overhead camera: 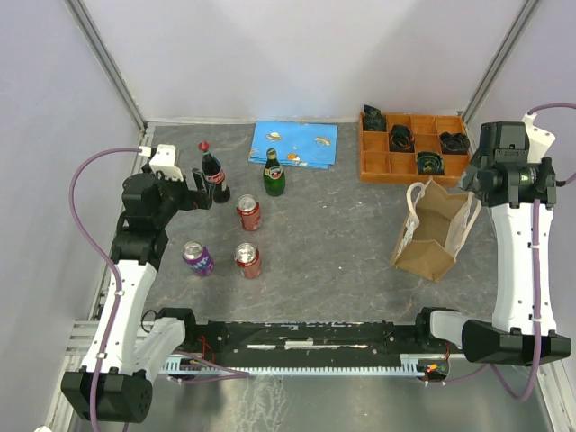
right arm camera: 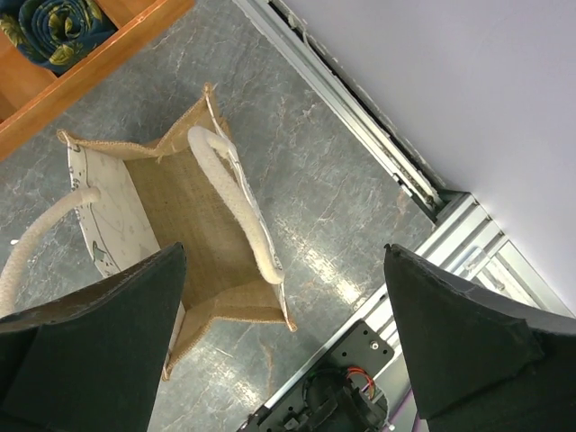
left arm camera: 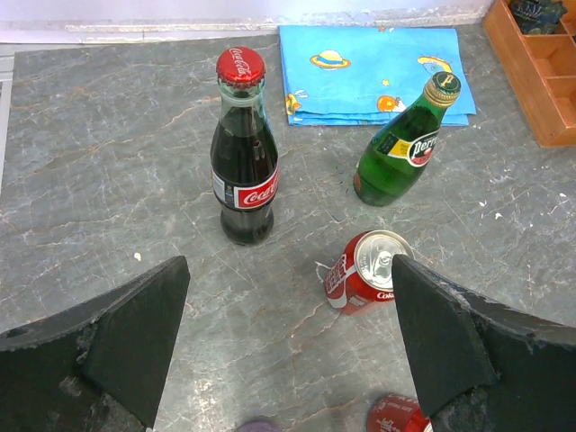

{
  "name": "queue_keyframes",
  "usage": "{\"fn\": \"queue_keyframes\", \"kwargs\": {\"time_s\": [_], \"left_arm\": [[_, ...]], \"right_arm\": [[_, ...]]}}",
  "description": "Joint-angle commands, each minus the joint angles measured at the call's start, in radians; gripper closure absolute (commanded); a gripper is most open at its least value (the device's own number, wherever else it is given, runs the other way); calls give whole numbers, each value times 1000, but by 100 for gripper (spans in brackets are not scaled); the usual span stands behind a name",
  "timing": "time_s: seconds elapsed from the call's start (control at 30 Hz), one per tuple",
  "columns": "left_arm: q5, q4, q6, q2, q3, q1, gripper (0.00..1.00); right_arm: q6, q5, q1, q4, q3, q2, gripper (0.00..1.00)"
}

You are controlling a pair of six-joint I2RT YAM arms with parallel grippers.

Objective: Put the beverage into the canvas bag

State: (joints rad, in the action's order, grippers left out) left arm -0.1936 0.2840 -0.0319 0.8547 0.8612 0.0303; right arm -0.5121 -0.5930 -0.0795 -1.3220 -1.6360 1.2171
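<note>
The right gripper swings left in the top view next and lowers onto the bag handle nearest the cans, standing clear below it.
The tan canvas bag stands open at the right, with cream loop handles; the right wrist view looks down into it. Several drinks stand at the left: a cola bottle, a green bottle, two red cans and a purple can. My left gripper is open and empty, just in front of the cola bottle, with one red can by its right finger. My right gripper is open and empty, above the bag's right side.
An orange compartment tray with dark rolled items stands at the back right, behind the bag. A blue printed cloth lies at the back centre. The green bottle stands right of the cola bottle. A metal rail runs along the table's right edge.
</note>
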Motion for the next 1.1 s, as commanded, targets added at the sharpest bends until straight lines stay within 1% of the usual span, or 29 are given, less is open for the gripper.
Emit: {"fn": "queue_keyframes", "kwargs": {"time_s": [0.0,0.07,0.13,0.17,0.23,0.27,0.3,0.37,0.43,0.53,0.63,0.7,0.77,0.9,1.07], "left_arm": [[-20,-5,43,-14,36,0,1],[-22,-5,43,-11,34,0,1],[-28,-4,41,-7,34,0,1],[-33,-5,40,-5,36,1,1],[-43,-5,40,-2,37,0,1],[-47,-5,38,-1,37,-1,1],[-50,-5,38,-1,37,1,1],[-53,-4,37,-4,36,0,1],[-53,-2,36,-10,30,2,1],[-57,6,29,-17,19,2,2],[-68,14,21,-19,18,3,2],[-68,15,23,-20,18,2,2],[-66,20,30,-22,16,2,2],[-65,26,32,-26,5,2,2],[-86,21,16,-19,-5,3,2]], "right_arm": [[20,39,-3,20,-47,-1,1],[114,161,-4,50,-93,20,1],[204,355,-3,83,-166,62,1],[201,416,-3,74,-224,110,1],[199,484,10,-40,-396,245,1],[201,478,33,-97,-479,315,1],[207,422,78,-125,-565,363,1],[211,337,161,-137,-622,425,1],[185,317,197,-140,-635,464,1],[132,294,238,-129,-599,491,1],[80,263,268,-114,-520,490,8],[45,254,270,-93,-441,461,14],[29,237,270,-70,-358,435,18],[22,199,270,-33,-189,394,18],[4,191,270,94,22,372,18]]}}
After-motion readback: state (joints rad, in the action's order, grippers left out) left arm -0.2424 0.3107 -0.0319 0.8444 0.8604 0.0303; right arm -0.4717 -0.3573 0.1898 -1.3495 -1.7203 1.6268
